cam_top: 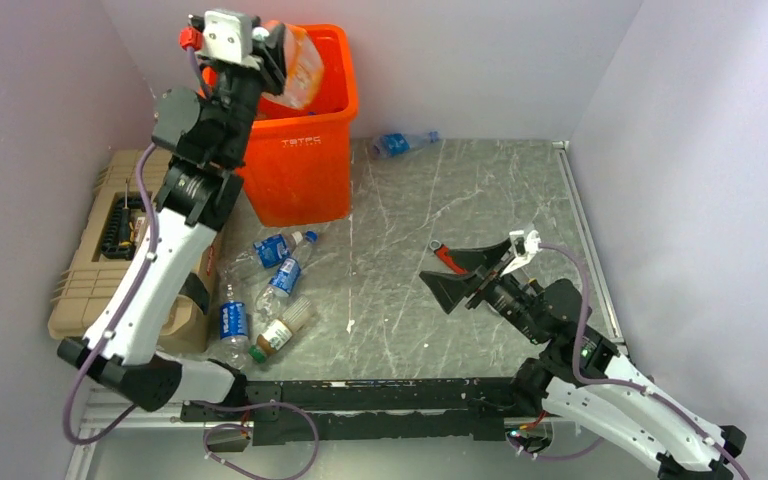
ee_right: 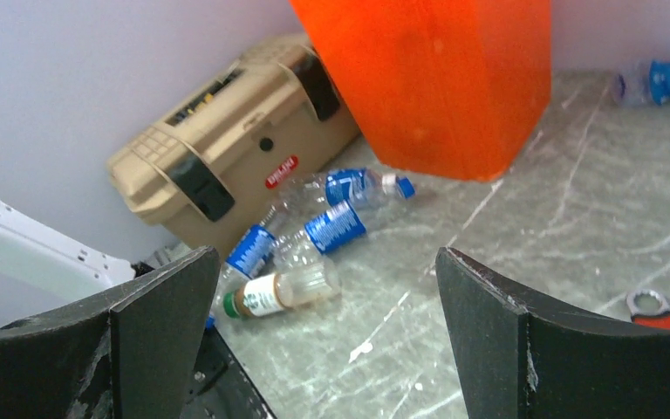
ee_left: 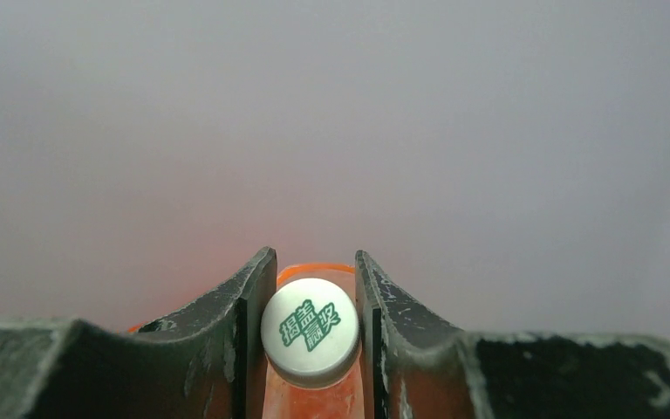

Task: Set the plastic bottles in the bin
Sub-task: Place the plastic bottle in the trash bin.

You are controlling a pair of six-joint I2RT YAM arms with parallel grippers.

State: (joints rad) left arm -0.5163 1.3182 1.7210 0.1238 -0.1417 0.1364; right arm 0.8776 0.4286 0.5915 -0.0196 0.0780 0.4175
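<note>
I will next move the orange-tinted bottle (cam_top: 302,68) outward in my left gripper, then lower it from high above the bin's rim into the orange bin's opening and release it.
My left gripper (cam_top: 278,52) is up over the orange bin (cam_top: 305,150), shut on an orange-tinted plastic bottle (cam_top: 302,68) that hangs above the bin's opening. The left wrist view shows the bottle's white cap (ee_left: 310,330) pinched between the left gripper's (ee_left: 314,262) fingers. Several clear bottles lie on the floor left of centre: three with blue labels (cam_top: 280,248) (cam_top: 282,280) and a brownish one with a green cap (cam_top: 278,336). One more lies at the back wall (cam_top: 395,143). My right gripper (cam_top: 438,290) hovers wide open and empty, facing that pile (ee_right: 331,225).
A tan ribbed toolbox (cam_top: 110,240) stands against the left wall beside the bin (ee_right: 436,78). A red-handled wrench (cam_top: 447,258) lies on the floor just under the right gripper (ee_right: 324,262). Walls close in on the left, back and right.
</note>
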